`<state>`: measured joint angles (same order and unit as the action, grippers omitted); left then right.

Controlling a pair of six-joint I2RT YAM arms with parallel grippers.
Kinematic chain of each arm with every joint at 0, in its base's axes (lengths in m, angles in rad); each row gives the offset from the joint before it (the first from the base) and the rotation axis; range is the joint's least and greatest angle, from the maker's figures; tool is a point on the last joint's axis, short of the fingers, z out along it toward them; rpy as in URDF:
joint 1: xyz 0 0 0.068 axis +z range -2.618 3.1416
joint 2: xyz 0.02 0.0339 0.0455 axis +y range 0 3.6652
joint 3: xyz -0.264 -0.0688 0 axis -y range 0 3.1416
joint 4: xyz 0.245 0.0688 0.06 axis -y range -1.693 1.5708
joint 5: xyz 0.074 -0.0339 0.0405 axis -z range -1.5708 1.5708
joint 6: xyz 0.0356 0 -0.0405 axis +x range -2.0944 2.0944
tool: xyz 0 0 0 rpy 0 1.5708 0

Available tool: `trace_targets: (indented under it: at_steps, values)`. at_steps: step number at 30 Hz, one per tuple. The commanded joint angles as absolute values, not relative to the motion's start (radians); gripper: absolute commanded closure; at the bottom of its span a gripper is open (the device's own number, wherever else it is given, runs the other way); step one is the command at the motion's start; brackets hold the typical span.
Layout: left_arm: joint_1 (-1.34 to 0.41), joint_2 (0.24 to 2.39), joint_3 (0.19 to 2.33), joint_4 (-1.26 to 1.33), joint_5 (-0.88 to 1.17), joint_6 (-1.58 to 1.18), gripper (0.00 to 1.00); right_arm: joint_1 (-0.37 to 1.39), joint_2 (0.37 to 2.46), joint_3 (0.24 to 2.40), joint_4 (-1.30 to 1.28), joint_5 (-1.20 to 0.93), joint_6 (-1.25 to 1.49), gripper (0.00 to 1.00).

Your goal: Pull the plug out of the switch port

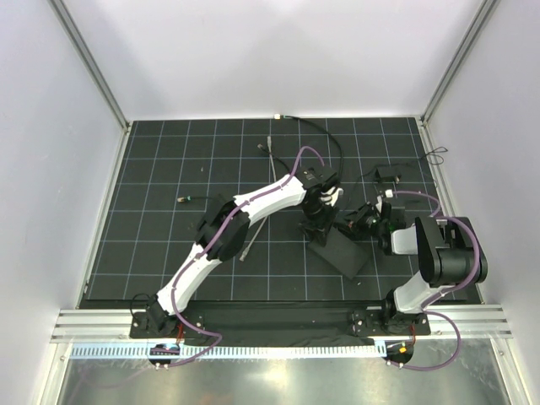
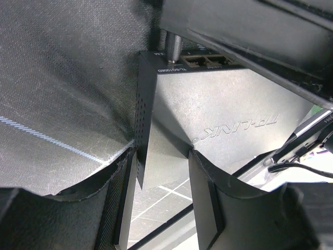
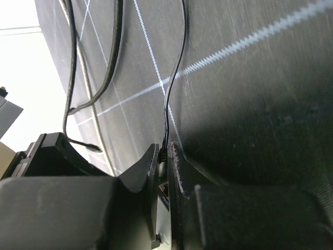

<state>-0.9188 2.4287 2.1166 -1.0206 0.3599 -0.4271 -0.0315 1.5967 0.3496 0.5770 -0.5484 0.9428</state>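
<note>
The right gripper pulls outward from the port to the mat by the cable loop next and releases the plug, since that spot lies clear of the box.
The flat black switch box lies on the grid mat at centre right. My left gripper is shut on its near corner; in the left wrist view its fingers clamp the TP-LINK box. The plug sits in the end port beside the network sockets. My right gripper is at that port end. In the right wrist view it is shut on the small dark plug, and the thin black cable runs away across the mat.
A thin grey cable lies under the left arm. A thick black cable curves along the back. A small green-tipped part lies at left. Dark small parts and a cable loop lie at back right.
</note>
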Motion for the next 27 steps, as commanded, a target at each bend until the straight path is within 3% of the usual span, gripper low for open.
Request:
trace_targets:
  at_steps: [1, 6, 11, 20, 27]
  values:
    - [-0.950, 2.493, 2.098, -1.118, 0.341, -0.388, 0.53, -0.057, 1.588, 0.411, 0.511, -0.339, 0.808, 0.99]
    - [-0.951, 2.494, 2.097, -1.120, 0.348, -0.384, 0.53, -0.058, 1.675, 0.361, 0.746, -0.373, 1.000, 0.99]
    - [-0.951, 2.499, 2.100, -1.120, 0.348, -0.383, 0.53, -0.063, 1.672, 0.368, 0.761, -0.356, 0.987, 0.99]
    - [-0.951, 2.490, 2.103, -1.120, 0.336, -0.382, 0.53, -0.063, 1.594, 0.434, 0.574, -0.396, 0.830, 0.99]
    - [-0.927, 2.390, 2.166, -1.129, 0.206, -0.360, 0.46, -0.066, 1.393, 0.647, 0.059, -0.344, 0.518, 0.99]
